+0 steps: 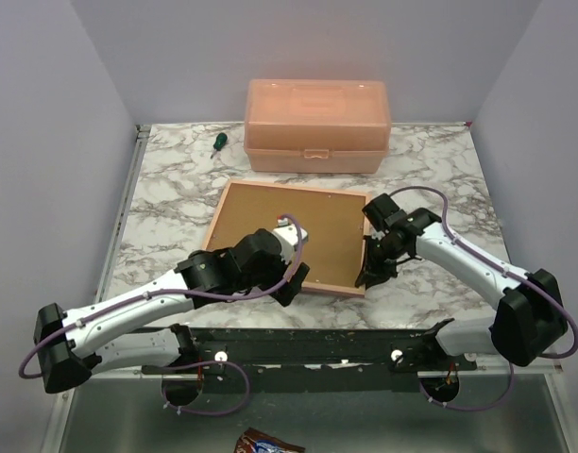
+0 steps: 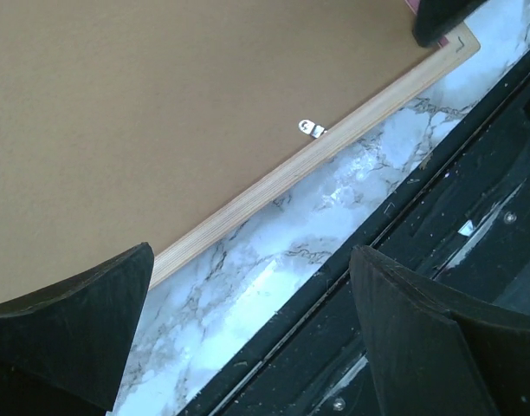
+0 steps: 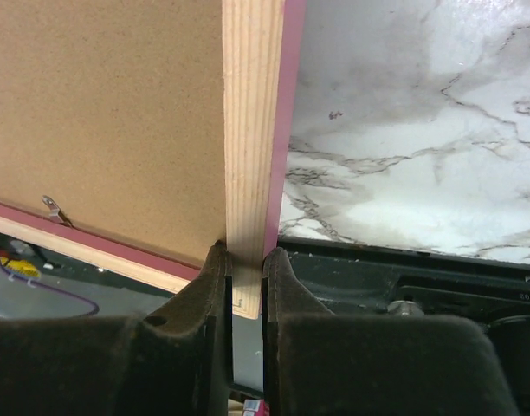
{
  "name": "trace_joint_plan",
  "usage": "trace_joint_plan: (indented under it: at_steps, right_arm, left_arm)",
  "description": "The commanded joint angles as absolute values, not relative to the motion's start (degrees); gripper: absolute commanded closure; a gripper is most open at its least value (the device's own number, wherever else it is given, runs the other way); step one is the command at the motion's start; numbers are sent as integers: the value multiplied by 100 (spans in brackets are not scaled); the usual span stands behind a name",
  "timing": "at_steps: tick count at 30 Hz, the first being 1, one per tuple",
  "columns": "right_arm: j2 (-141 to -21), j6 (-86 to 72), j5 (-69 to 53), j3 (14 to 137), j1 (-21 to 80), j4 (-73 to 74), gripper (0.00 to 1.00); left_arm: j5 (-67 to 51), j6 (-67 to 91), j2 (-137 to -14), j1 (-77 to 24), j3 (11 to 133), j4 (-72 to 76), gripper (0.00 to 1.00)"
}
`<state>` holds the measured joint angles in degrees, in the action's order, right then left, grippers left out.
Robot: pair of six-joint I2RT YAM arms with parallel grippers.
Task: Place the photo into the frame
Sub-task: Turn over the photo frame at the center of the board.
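My left gripper turns and lowers its open fingers astride the frame's near bar (image 1: 317, 287) (image 2: 239, 211) next. That bar lies below it, slanting across its wrist view.
The frame (image 1: 332, 286) is held pale-wood back up, its near side raised off the marble table, with the brown backing board (image 1: 270, 212) filling it. The photo is hidden. My right gripper (image 1: 372, 274) is shut on the frame's right rail (image 3: 248, 130) at the near right corner, one finger on each side (image 3: 246, 269); the pink front edge shows beside it. My left gripper (image 1: 291, 285) is open and empty, hovering over the frame's near rail (image 2: 274, 180) and the table edge (image 2: 248, 329). A small metal clip (image 2: 312, 128) sits on the board by that rail.
A peach plastic box (image 1: 317, 125) stands at the back of the table, with a green-handled screwdriver (image 1: 217, 142) to its left. A black mounting rail (image 1: 298, 344) runs along the near table edge. Walls close in the left, right and back.
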<state>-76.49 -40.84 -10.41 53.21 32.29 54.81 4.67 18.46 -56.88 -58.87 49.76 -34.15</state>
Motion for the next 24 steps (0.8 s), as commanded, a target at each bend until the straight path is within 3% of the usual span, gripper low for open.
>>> trace_joint_plan:
  at_steps: [1, 14, 20, 24]
  right_arm:
    - [-7419, -3982, -1624, 5943, 3220, 5708, 100]
    - [-7253, -4025, -1988, 6568, 3225, 6029, 100]
    - [-7225, -4022, -2002, 6637, 3221, 6073, 100]
    - [-7233, -4031, -2042, 6584, 3220, 6008, 100]
  left_arm:
    - [1433, 1302, -6133, -6594, 5324, -3190, 3]
    - [3397, 968, -7657, -7659, 5643, -3236, 10]
    - [4323, 1029, -8101, -7790, 5613, -3280, 20]
    - [4854, 1020, -8208, -7926, 5651, -3370, 36]
